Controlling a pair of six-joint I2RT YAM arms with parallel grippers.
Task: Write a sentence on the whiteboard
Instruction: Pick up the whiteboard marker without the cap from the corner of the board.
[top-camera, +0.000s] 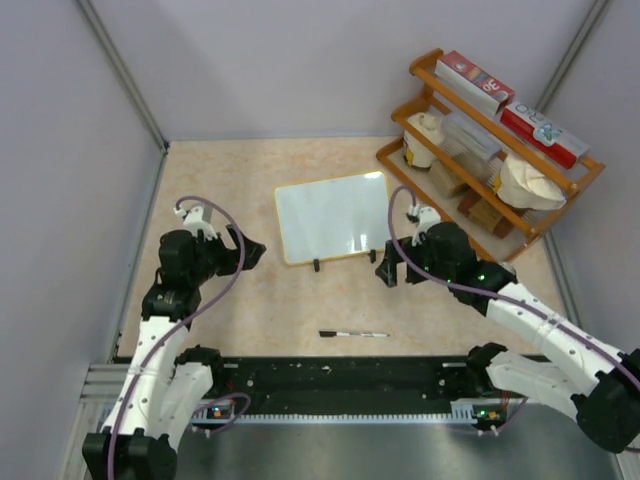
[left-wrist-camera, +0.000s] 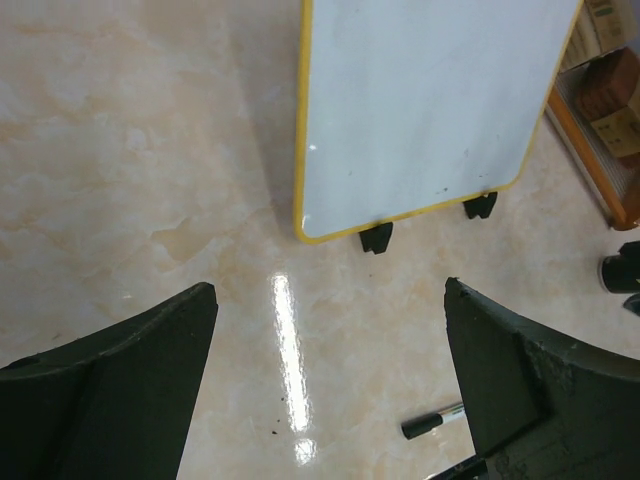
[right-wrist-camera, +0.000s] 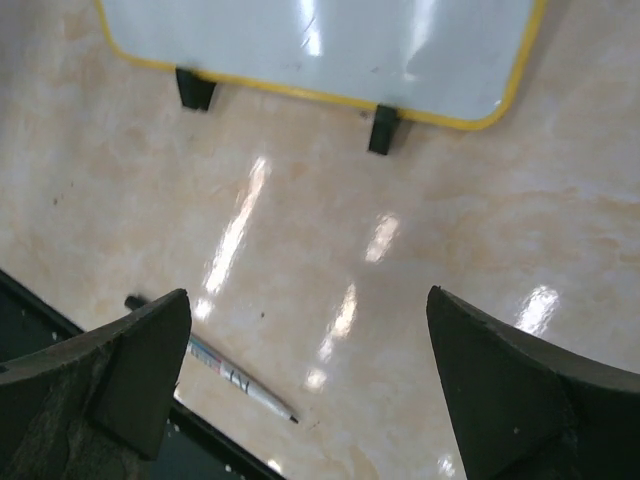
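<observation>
I need to move my right gripper back from the board next and down onto the white marker's body (top-camera: 349, 333) (right-wrist-camera: 212, 358) beside its black end, because the marker is by the rail.
The whiteboard (top-camera: 332, 217) lies flat in the middle of the table, blank, with a yellow frame and two black feet on its near edge. It also fills the top of the left wrist view as the whiteboard (left-wrist-camera: 430, 100) and of the right wrist view as the whiteboard (right-wrist-camera: 320, 40). A thin marker pen (top-camera: 352, 333) lies loose on the table in front of the board; the pen (right-wrist-camera: 235, 380) shows by my right gripper's left finger, and its black end (left-wrist-camera: 432, 423) by my left gripper's right finger. My left gripper (top-camera: 252, 250) hangs open left of the board, empty (left-wrist-camera: 330, 290). My right gripper (top-camera: 387, 268) is open at the board's near right corner, empty (right-wrist-camera: 308, 294).
A wooden shelf rack (top-camera: 490, 130) with boxes and pale cups stands at the back right, close to the board's right edge. A black rail (top-camera: 340, 375) runs along the near table edge just in front of the pen. Grey walls close in the left and back.
</observation>
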